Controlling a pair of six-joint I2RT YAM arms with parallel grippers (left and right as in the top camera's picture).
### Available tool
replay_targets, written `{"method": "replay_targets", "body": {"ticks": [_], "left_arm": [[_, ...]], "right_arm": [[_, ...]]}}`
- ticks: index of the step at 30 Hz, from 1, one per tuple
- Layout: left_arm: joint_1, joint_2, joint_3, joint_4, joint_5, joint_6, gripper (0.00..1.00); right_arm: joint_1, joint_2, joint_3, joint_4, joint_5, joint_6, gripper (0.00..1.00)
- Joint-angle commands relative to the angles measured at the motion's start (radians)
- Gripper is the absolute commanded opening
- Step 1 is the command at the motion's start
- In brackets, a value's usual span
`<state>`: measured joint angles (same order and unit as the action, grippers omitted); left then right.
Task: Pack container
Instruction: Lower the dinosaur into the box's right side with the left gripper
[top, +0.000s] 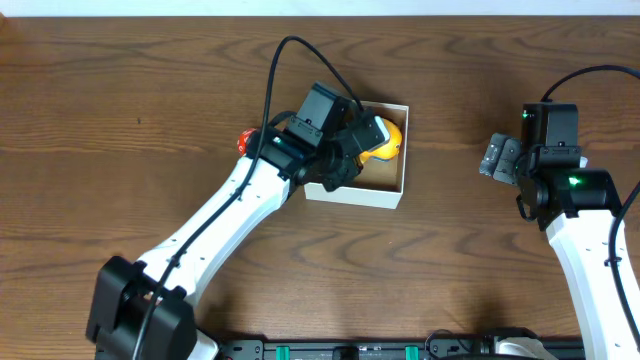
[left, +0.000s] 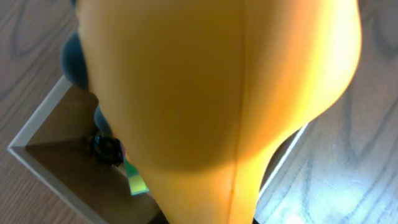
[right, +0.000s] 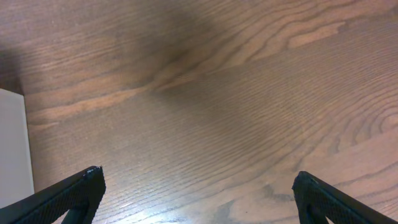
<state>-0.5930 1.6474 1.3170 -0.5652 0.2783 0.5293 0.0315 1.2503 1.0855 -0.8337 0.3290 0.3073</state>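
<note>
The yellow-orange toy already hangs over the container, so next it goes down in my left gripper toward the brown bottom (top: 380, 170) (left: 119, 189). Then my left gripper opens.
The container (top: 392, 196) is a shallow white box with a brown bottom, at the table's middle. My left gripper (top: 371, 136) hangs over its left and middle part, shut on a smooth yellow-orange toy (top: 388, 141). That toy (left: 211, 93) fills the left wrist view, its narrow end towards the jaws, which it hides. Below it lie the container's wall (left: 37, 127), a small dark thing (left: 106, 148) and a green-yellow tag (left: 134, 181) on the brown bottom. My right gripper (top: 497, 158) stands open over bare wood to the container's right, nothing between its fingers (right: 74, 196).
A small red thing (top: 243, 141) lies on the table left of the container, partly under my left arm. A blue-grey rounded thing (left: 73, 59) shows at the box's edge. A white edge (right: 12, 149) stands at the left border of the right wrist view.
</note>
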Motion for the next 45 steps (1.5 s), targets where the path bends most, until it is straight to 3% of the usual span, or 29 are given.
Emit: {"method": "replay_targets", "body": {"ticks": [1,12,14,18,21,24,34,37,45], "left_arm": [[0.000,0.023,0.004,0.022,0.009,0.017,0.07],[0.000,0.080,0.004,0.048,0.009,0.016,0.08],[0.000,0.080,0.003,0.043,0.009,0.015,0.16],[0.000,0.080,0.003,0.032,0.009,0.012,0.53],[0.000,0.080,0.003,0.030,0.009,0.012,0.65],[0.000,0.080,0.003,0.029,0.009,0.012,0.72],[0.000,0.080,0.003,0.038,0.000,0.012,0.72],[0.000,0.080,0.003,0.055,-0.010,0.010,0.65],[0.000,0.080,0.003,0.207,-0.010,-0.087,0.62]], "right_arm": [[-0.006,0.001,0.004,0.000,0.003,0.014,0.99],[-0.006,0.001,0.004,0.000,0.003,0.014,0.99],[-0.006,0.001,0.004,0.000,0.003,0.014,0.99],[-0.006,0.001,0.004,0.000,0.003,0.014,0.99],[-0.006,0.001,0.004,0.000,0.003,0.014,0.99],[-0.006,0.001,0.004,0.000,0.003,0.014,0.99],[-0.006,0.001,0.004,0.000,0.003,0.014,0.99],[-0.006,0.001,0.004,0.000,0.003,0.014,0.99],[-0.006,0.001,0.004,0.000,0.003,0.014,0.99]]}}
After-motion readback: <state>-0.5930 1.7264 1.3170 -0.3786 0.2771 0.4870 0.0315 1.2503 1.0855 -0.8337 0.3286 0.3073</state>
